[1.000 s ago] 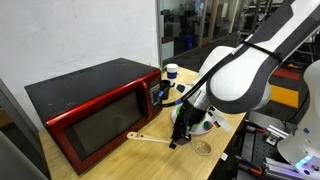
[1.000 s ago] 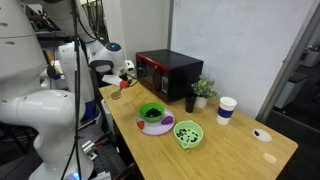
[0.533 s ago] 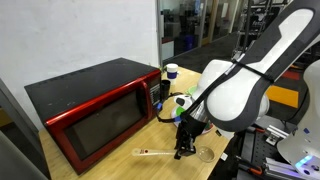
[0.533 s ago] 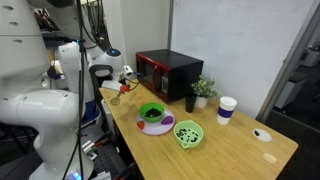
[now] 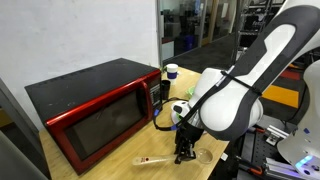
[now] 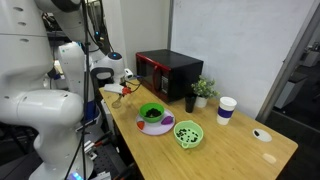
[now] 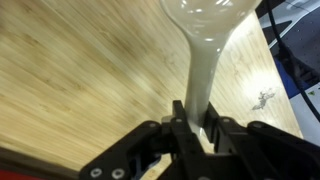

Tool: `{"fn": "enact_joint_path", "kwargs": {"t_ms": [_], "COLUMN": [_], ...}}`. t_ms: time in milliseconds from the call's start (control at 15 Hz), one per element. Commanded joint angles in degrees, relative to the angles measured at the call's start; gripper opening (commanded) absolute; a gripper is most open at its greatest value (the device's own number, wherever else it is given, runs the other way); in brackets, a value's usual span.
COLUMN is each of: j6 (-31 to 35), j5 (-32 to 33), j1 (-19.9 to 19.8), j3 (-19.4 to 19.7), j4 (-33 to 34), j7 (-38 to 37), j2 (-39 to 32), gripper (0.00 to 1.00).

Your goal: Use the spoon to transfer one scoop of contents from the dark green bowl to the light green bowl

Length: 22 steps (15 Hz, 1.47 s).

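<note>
The gripper will next bring the pale plastic spoon a short way down onto bare table top, then open off the spoon's handle.
My gripper (image 7: pixel 197 126) is shut on the handle of the pale plastic spoon (image 7: pixel 201 55). The spoon's round head points away from me, over the wooden table top. In an exterior view the gripper (image 5: pixel 183 150) hangs low near the table's front edge. There the spoon (image 5: pixel 152 160) reaches out sideways, close to the surface. The dark green bowl (image 6: pixel 152 113), dark inside, and the light green bowl (image 6: pixel 188 134), with dark contents (image 6: pixel 187 133) in it, stand side by side in the middle of the table. Both are well away from the gripper (image 6: pixel 122 92).
A red microwave (image 5: pixel 95 110) takes up the back of the table (image 5: pixel 120 165). A white cup with a blue band stands beside it. A potted plant (image 6: pixel 203 91) and a white paper cup (image 6: pixel 226 109) stand beyond the bowls.
The gripper has carried the spoon down toward the table top. The bowls have not moved.
</note>
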State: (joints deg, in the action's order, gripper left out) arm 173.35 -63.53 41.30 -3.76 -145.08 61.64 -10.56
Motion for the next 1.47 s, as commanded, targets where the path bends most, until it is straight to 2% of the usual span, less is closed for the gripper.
{"fn": "enact_joint_path", "kwargs": {"t_ms": [0, 467, 1067, 1133, 1200, 1400], "j6": [0.8, 1.54, 3.31, 3.56, 3.57, 3.72], "j5": [-1.59, -2.01, -2.86, -3.21, -3.75, -5.12], "j1": [-1.16, -2.58, -3.43, -3.45, -3.58, -3.61], "j3": [-0.37, -0.68, -1.37, -1.48, -1.57, -1.48], "j4": [1.88, 2.46, 2.16, 2.12, 2.1, 1.91], "j7": [4.18, 6.78, 9.73, 10.08, 10.55, 11.67], "j2": [-3.36, -6.91, -7.3, -7.4, -7.32, -7.02], "gripper": [0.06, 0.06, 0.06, 0.47, 0.48, 0.69]}}
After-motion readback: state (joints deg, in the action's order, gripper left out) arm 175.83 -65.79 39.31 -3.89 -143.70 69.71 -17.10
